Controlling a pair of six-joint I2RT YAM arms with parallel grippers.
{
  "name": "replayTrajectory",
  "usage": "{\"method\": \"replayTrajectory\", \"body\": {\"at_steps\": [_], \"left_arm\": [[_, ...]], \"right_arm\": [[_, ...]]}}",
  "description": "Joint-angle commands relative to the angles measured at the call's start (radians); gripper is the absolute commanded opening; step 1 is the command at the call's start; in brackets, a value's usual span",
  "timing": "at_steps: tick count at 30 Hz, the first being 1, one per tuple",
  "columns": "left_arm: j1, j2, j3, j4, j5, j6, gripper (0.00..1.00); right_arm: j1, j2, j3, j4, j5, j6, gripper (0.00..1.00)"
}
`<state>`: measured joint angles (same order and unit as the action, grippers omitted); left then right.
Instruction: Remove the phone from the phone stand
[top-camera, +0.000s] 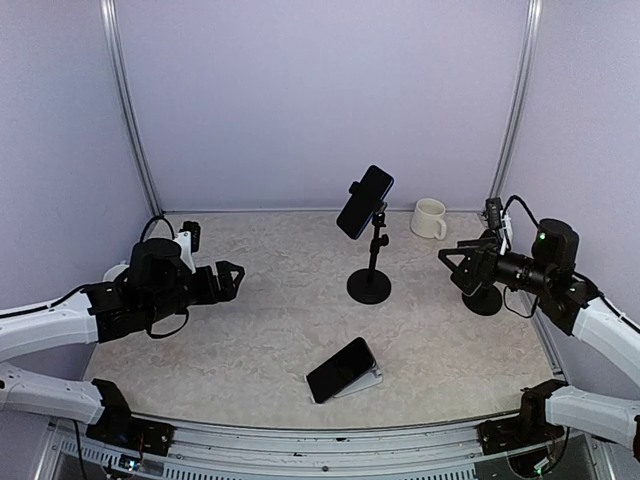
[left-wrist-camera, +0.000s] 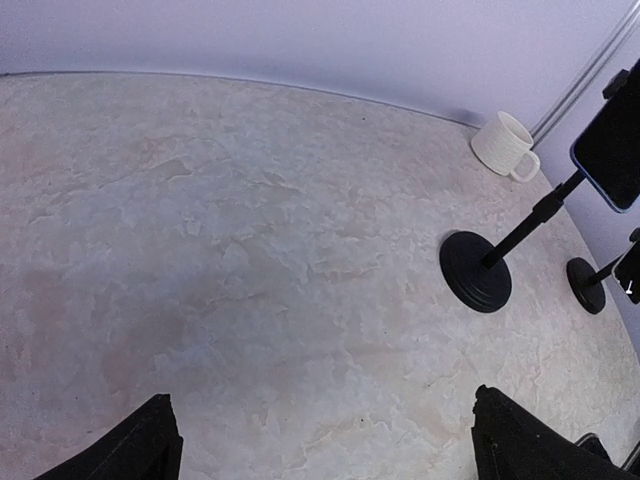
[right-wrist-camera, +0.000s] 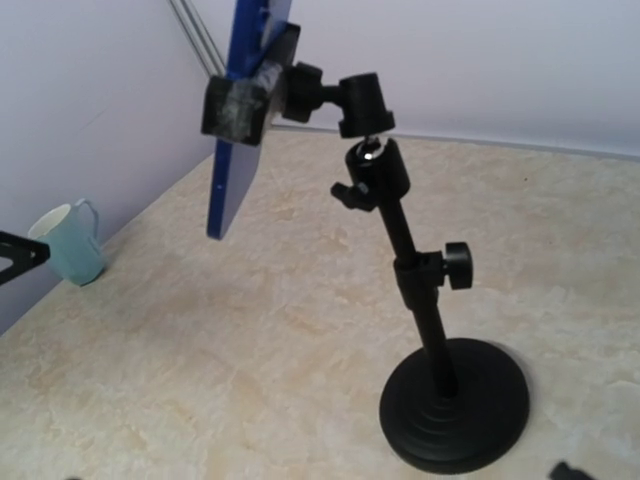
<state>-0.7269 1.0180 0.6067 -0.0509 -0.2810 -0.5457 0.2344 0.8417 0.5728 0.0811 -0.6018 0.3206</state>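
The left gripper moves across and down onto the leaning phone's near end (top-camera: 326, 384) next, since that lies below it and to its right in the top view.
A dark phone with a blue body (top-camera: 364, 201) is clamped tilted at the top of a black pole stand (top-camera: 370, 283) in the middle back of the table. It also shows in the left wrist view (left-wrist-camera: 612, 140) and, edge-on, in the right wrist view (right-wrist-camera: 240, 120), on its stand (right-wrist-camera: 430, 300). My left gripper (top-camera: 228, 280) is open and empty, well left of the stand; its fingers (left-wrist-camera: 150, 445) frame bare table. My right gripper (top-camera: 455, 270) is open and empty, right of the stand at pole height. Only dark slivers of its fingers show at the edges of the right wrist view.
A second dark phone (top-camera: 339, 369) leans on a low white wedge (top-camera: 372, 379) near the front. A white mug (top-camera: 429, 218) stands at the back right. A second black pole stand (top-camera: 487, 301) stands just behind my right gripper. Walls enclose the table on three sides.
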Motion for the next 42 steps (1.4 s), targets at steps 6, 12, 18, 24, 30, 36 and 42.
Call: {"method": "replayTrajectory", "body": {"at_steps": [6,12,18,24,30,36,42], "left_arm": [[-0.122,0.08,0.11,-0.01,0.11,0.28,0.99],[-0.289,0.171,0.124,0.015,0.083,0.374,0.99],[-0.433,0.306,0.162,0.036,0.106,0.426,0.99],[-0.503,0.406,0.18,0.08,0.144,0.451,0.99],[-0.532,0.516,0.204,0.113,0.187,0.472,0.99],[-0.533,0.57,0.209,0.157,0.24,0.492,0.99],[-0.532,0.629,0.228,0.169,0.257,0.503,0.99]], "right_arm": [[-0.006,0.019,0.001,0.032,-0.043,0.0,1.0],[-0.006,0.028,-0.002,0.031,-0.06,-0.003,1.0],[-0.005,0.029,-0.005,0.031,-0.068,-0.005,1.0],[-0.005,0.023,-0.013,0.032,-0.073,-0.004,1.0],[-0.006,0.014,-0.024,0.029,-0.075,-0.003,1.0],[-0.006,0.013,-0.025,0.022,-0.078,-0.011,1.0],[-0.006,0.017,-0.024,0.021,-0.081,-0.018,1.0]]}}
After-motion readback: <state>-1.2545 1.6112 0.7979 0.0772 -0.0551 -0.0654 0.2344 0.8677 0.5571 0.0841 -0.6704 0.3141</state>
